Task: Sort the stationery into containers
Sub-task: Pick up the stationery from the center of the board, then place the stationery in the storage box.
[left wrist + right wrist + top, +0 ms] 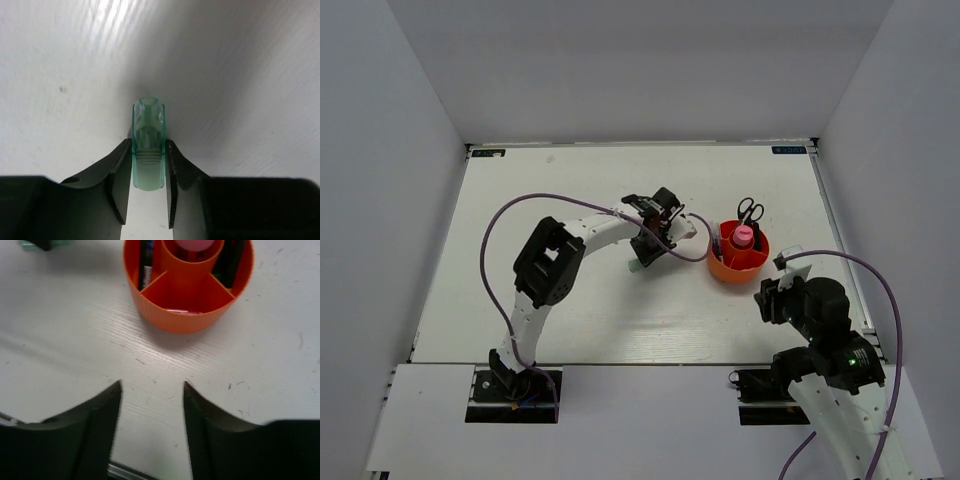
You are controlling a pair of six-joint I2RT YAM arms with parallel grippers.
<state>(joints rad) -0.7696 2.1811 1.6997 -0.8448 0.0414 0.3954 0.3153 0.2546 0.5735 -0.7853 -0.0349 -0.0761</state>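
The cup's roomy near section point(741, 261) is to the right in the top view, so the robot's left gripper should next rise, cross over that section and let go of the marker.
My left gripper point(148, 142) is shut on a pale green marker point(148, 165), seen lengthwise between the fingers above the white table. In the top view this gripper point(646, 250) is just left of the cup, with the marker's pale end point(638, 266) sticking out below it. The orange-red cup point(738, 262) holds black-handled scissors point(750, 210) and a fat pink tube point(744, 237). My right gripper point(152, 385) is open and empty, just in front of the cup point(187, 315). The pink tube point(195, 244) stands in the cup's centre well, with dark items in the side compartments.
White walls enclose the table point(600, 310) at the back and sides. A purple cable point(520, 205) loops over the left arm. The right arm point(820, 320) sits at the near right.
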